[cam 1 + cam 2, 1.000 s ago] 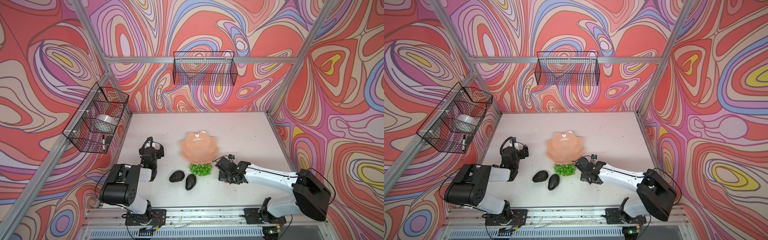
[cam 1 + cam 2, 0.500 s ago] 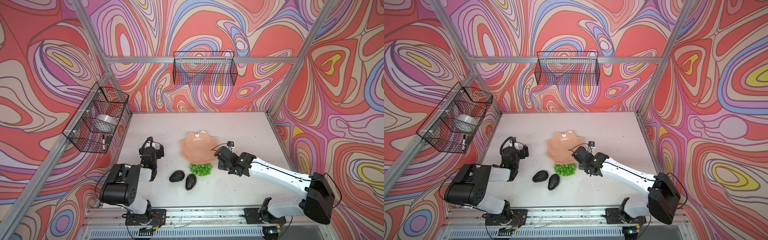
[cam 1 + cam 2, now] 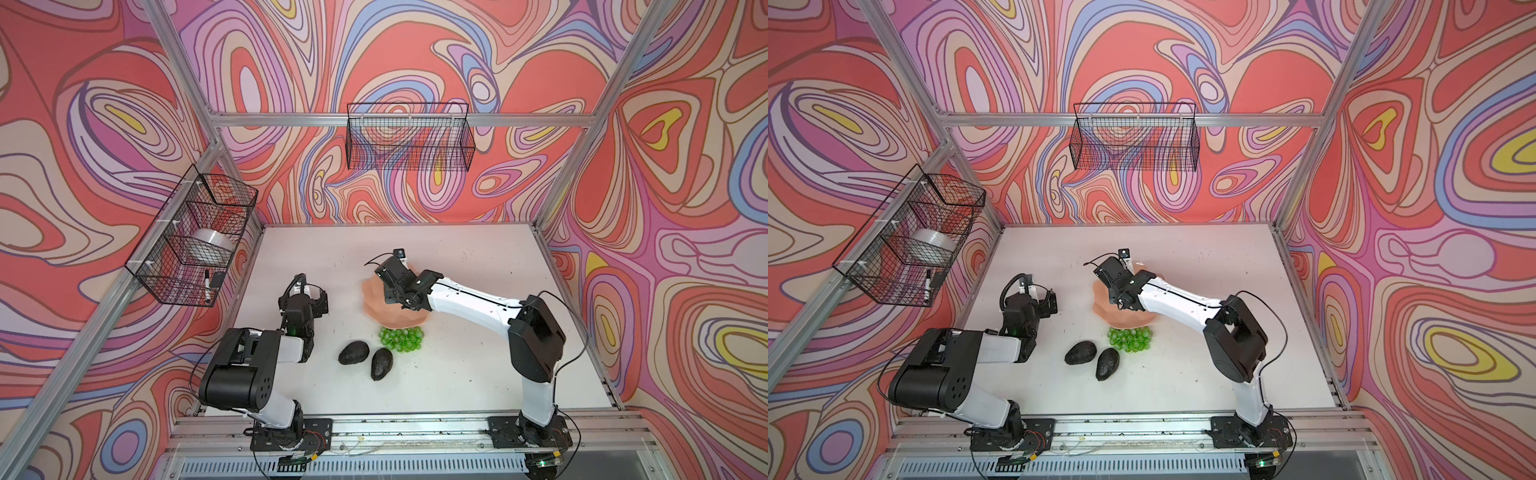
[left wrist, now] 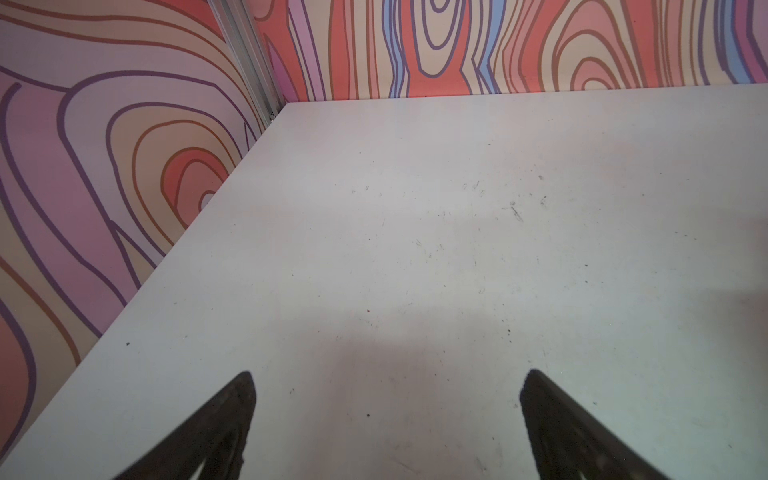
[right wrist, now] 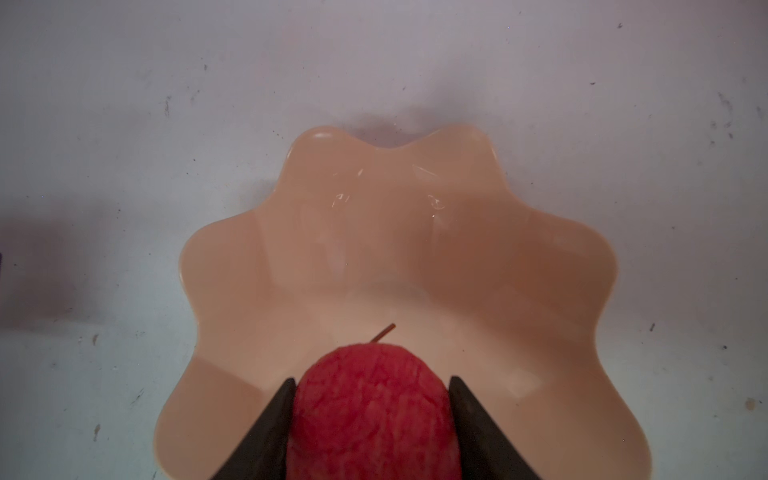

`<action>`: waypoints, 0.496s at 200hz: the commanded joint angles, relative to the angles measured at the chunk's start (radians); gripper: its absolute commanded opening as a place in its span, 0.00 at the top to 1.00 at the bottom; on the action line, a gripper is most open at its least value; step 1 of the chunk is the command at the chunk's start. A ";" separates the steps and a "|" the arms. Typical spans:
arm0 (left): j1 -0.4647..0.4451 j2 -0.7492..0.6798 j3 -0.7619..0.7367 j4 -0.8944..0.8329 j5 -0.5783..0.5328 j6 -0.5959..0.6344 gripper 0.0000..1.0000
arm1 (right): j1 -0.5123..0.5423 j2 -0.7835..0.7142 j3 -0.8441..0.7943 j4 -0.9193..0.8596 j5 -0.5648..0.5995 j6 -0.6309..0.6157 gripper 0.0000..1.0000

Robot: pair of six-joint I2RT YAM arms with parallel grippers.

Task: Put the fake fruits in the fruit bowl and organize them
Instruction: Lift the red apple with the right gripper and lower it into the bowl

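My right gripper lowers the small red apple (image 5: 374, 411) down and slightly outward inside the bowl's wavy rim next and releases it there, since the bowl's empty bottom lies below.
The peach-pink fruit bowl (image 3: 390, 316) (image 3: 1125, 319) stands mid-table; in the right wrist view its wavy rim (image 5: 540, 249) spreads wide and its inside holds no fruit. My right gripper (image 3: 388, 293) (image 3: 1116, 297) (image 5: 372, 380) hangs over the bowl, shut on the small red apple (image 5: 374, 411), stem pointing away. Bright green grapes (image 3: 401, 338) (image 3: 1129, 338) lie just in front of the bowl. Two dark avocados (image 3: 353, 352) (image 3: 381, 363) (image 3: 1080, 352) (image 3: 1107, 363) lie side by side in front of them. My left gripper (image 3: 316, 301) (image 4: 388, 374) rests open over bare table, left of the bowl.
A black wire basket (image 3: 409, 137) hangs on the back wall. Another basket (image 3: 195, 237) on the left wall holds a tape roll and a marker. Patterned walls close the table on three sides. An aluminium rail (image 3: 395, 428) runs along the front.
My right gripper closed, rose from the table to the right of the grapes, and swung back and left over the bowl. The left arm has not moved.
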 commanded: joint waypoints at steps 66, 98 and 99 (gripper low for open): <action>0.008 0.002 0.016 0.015 -0.002 -0.009 0.00 | -0.058 0.189 0.102 0.044 -0.073 -0.055 0.50; 0.007 0.002 0.016 0.015 0.000 -0.007 0.00 | -0.068 0.223 0.099 0.058 -0.083 -0.050 0.48; 0.007 0.002 0.016 0.015 -0.001 -0.006 0.00 | -0.069 0.224 0.099 0.058 -0.083 -0.050 0.48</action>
